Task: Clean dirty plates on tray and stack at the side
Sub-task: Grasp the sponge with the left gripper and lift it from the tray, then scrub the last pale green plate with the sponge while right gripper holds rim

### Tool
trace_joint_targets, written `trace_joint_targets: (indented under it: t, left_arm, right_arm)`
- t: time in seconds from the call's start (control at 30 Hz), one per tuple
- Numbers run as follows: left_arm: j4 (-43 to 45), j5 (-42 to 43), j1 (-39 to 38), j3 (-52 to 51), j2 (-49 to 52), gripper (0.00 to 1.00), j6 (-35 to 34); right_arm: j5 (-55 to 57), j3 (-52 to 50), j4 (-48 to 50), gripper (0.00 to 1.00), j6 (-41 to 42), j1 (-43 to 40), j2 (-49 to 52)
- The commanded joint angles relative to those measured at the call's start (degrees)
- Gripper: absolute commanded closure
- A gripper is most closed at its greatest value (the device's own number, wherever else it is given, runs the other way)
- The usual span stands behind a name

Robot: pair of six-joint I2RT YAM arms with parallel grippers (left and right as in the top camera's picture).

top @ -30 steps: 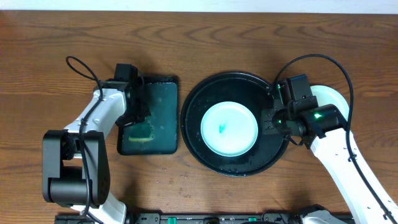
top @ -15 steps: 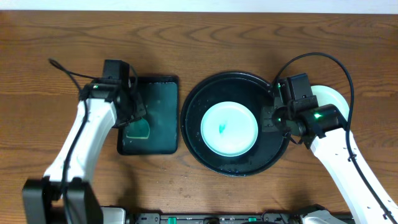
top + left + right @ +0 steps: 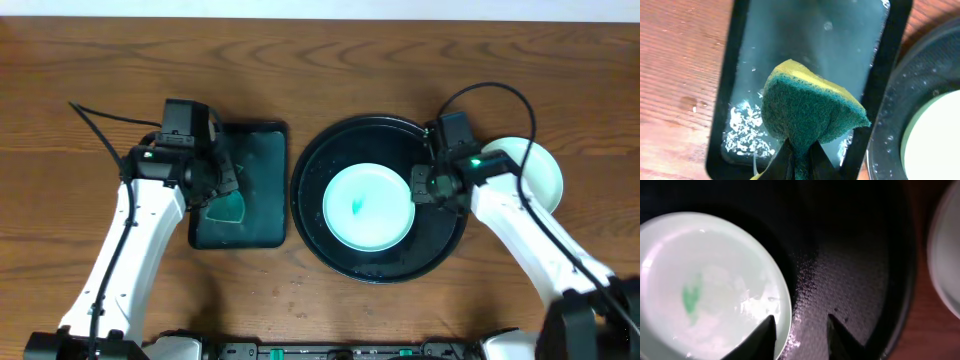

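My right gripper will move down next, easing to the left in the overhead view, onto the plate's nearest rim, because its open fingers are still well above that rim.
A pale-mint plate with a small teal smear lies in the middle of the round black tray. My right gripper is open above the plate's right rim. In the right wrist view one finger stands over the plate and the other over bare tray floor. A second plate rests on the table right of the tray, partly under my right arm. My left gripper is shut on a yellow-and-green sponge above the dark green rectangular tray.
The rectangular tray holds water, with white glare near its lower left in the left wrist view. It sits close beside the black tray's left rim. Brown wooden table surrounds both. A cable loops over each arm.
My right gripper has dropped straight down toward the plate's edge. My left arm has straightened and lifted the sponge straight up over the rectangular tray.
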Motion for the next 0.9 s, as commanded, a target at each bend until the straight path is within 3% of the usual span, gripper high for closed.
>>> trace_joint_targets:
  t: [0.0, 0.17, 0.3, 0.37, 0.43, 0.63, 0.87]
  left_arm:
    - [0.68, 0.22, -2.16, 1.68, 0.13, 0.93, 1.36]
    - [3.10, 0.92, -7.56, 1.70, 0.13, 0.93, 2.67]
    - [8.37, 6.12, -12.39, 1.68, 0.26, 0.93, 2.23]
    - [12.17, 9.03, -14.80, 1.68, 0.79, 0.93, -1.01]
    - [15.98, 12.07, -16.96, 1.68, 1.92, 0.93, -4.52]
    - [25.03, 17.94, -24.37, 1.68, 9.44, 0.93, -13.22]
    - [29.46, 18.95, -30.42, 1.68, 19.78, 0.93, -16.76]
  right_arm:
    - [-1.62, -0.50, 1.18, 0.66, -1.40, -0.04, 4.00]
    - [-11.19, -0.50, 3.78, 0.63, -8.33, -0.04, 9.66]
    - [-11.69, -0.50, 4.66, 0.64, -9.01, -0.04, 13.33]
    - [-11.82, -0.50, 4.59, 0.80, -9.01, -0.04, 15.08]
    - [-12.79, -0.50, 4.61, 0.88, -8.96, -0.02, 16.31]
    - [-13.09, -0.50, 4.07, 0.99, -8.83, 0.07, 16.68]
    - [-13.09, -0.50, 3.48, 0.99, -8.81, 0.07, 16.68]
